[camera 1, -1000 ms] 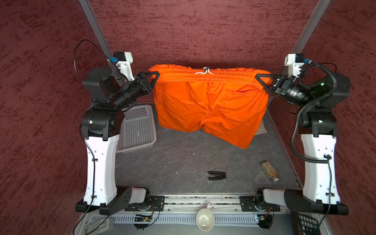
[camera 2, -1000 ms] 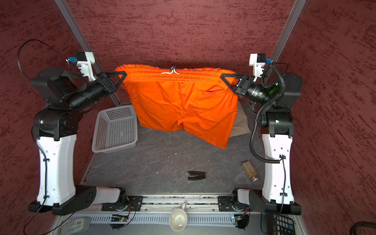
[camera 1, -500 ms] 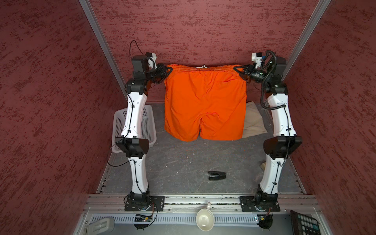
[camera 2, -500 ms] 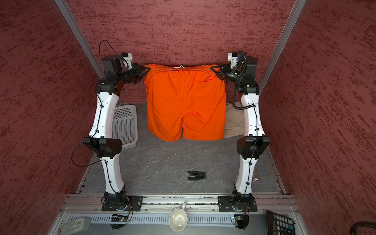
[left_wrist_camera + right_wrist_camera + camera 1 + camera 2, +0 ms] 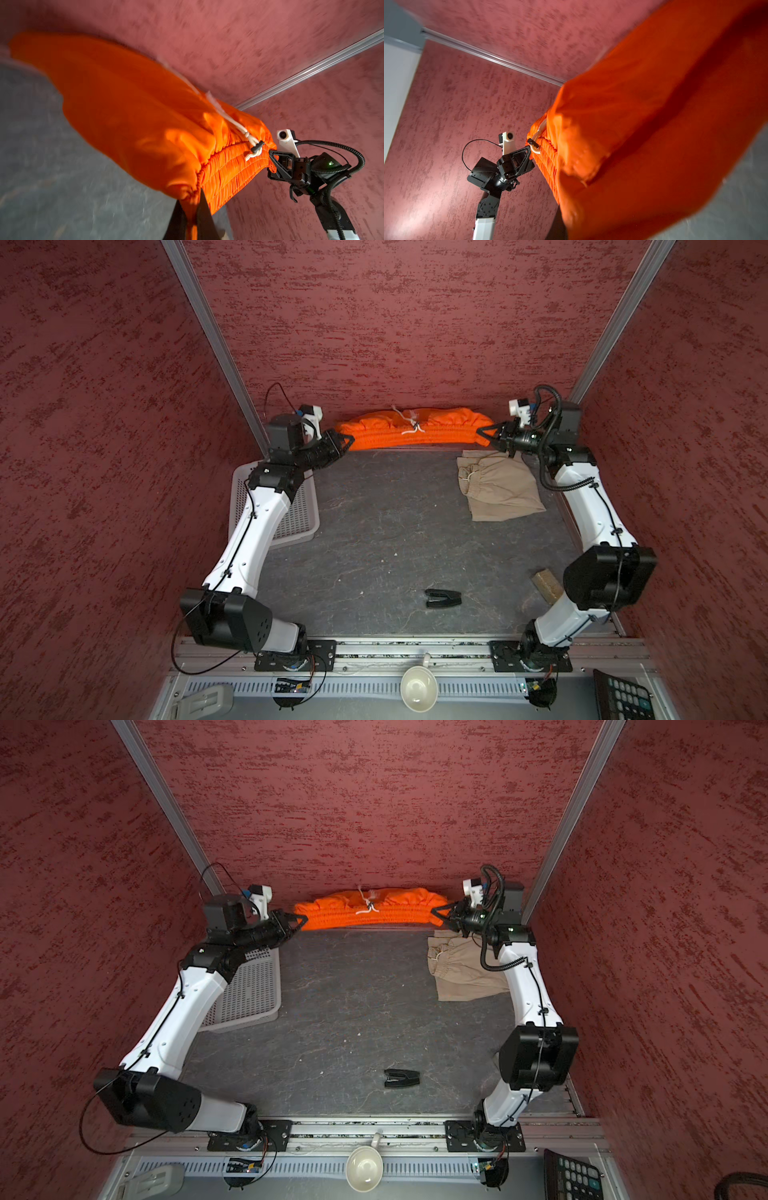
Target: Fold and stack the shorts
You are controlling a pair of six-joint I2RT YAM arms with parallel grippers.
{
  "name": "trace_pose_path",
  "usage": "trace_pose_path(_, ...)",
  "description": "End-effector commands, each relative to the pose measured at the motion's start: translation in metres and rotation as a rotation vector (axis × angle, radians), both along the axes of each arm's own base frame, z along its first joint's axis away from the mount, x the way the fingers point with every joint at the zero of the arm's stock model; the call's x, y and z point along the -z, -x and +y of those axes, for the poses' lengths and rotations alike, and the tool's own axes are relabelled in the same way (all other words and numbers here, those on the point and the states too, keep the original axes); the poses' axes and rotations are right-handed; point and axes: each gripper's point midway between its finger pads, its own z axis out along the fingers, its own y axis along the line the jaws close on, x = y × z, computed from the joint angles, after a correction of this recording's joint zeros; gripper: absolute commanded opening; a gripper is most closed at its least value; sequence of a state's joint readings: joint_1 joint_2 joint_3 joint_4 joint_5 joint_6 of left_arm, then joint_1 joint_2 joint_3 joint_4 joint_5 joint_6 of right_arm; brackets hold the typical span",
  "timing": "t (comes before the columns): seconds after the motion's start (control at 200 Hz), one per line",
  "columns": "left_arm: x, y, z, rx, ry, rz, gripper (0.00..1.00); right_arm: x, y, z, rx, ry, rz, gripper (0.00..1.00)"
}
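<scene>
Next I will lower my left gripper back toward the tabletop beyond the black clip-like object to release the waistband, since that spot lies below and back from it.
The orange shorts (image 5: 415,429) (image 5: 374,909) stretch by their gathered waistband in the air above the table, legs swinging out toward the back wall, white drawstring in the middle. My left gripper (image 5: 349,441) (image 5: 303,920) is shut on the waistband's left end; in the left wrist view the black fingers (image 5: 204,218) pinch the orange cloth (image 5: 135,116). My right gripper (image 5: 482,433) (image 5: 434,912) is shut on the right end, its jaws mostly covered by orange cloth (image 5: 654,124) in the right wrist view. The beige shorts (image 5: 498,489) (image 5: 461,973) lie folded at the right rear, under the right wrist.
A grey perforated basket (image 5: 297,510) (image 5: 249,990) sits at the left, partly under the left arm. A small black clip-like object (image 5: 442,598) lies near the front. A brown bottle (image 5: 546,585) lies by the right arm's elbow. A cup (image 5: 417,689) and a calculator (image 5: 623,697) sit off the front rail.
Both arms have carried the orange shorts to the back and lowered them. The cloth hung full length before; now the legs swing out toward the back wall, uncovering the beige shorts.
</scene>
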State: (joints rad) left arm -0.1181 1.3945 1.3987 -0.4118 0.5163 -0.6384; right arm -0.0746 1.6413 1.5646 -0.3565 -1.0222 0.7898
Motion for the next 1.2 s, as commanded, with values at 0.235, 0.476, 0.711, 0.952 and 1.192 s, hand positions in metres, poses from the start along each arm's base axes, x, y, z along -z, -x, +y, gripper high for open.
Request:
trace_pose_path(0.235,0.179,0.083,0.005,-0.017,-0.271,0.442,0.0,0.217,0.045,-0.057,0.196,0.224,0.437,0.0)
trace_pose_path(0.476,0.237,0.146,-0.001,0.064,-0.35,0.686,0.0,0.279,0.104,-0.065,0.179,0.367,0.69,0.0)
trace_pose_path(0.711,0.262,0.189,-0.027,0.228,-0.407,0.773,0.0,0.301,0.135,-0.075,0.182,0.464,0.816,0.0)
trace_pose_path(0.952,0.258,0.196,-0.071,0.426,-0.405,0.744,0.02,0.267,0.092,-0.093,0.237,0.534,0.732,0.0)
trace_pose_path(1.192,0.255,0.184,-0.124,0.558,-0.405,0.696,0.03,0.238,0.037,-0.106,0.229,0.588,0.657,0.0)
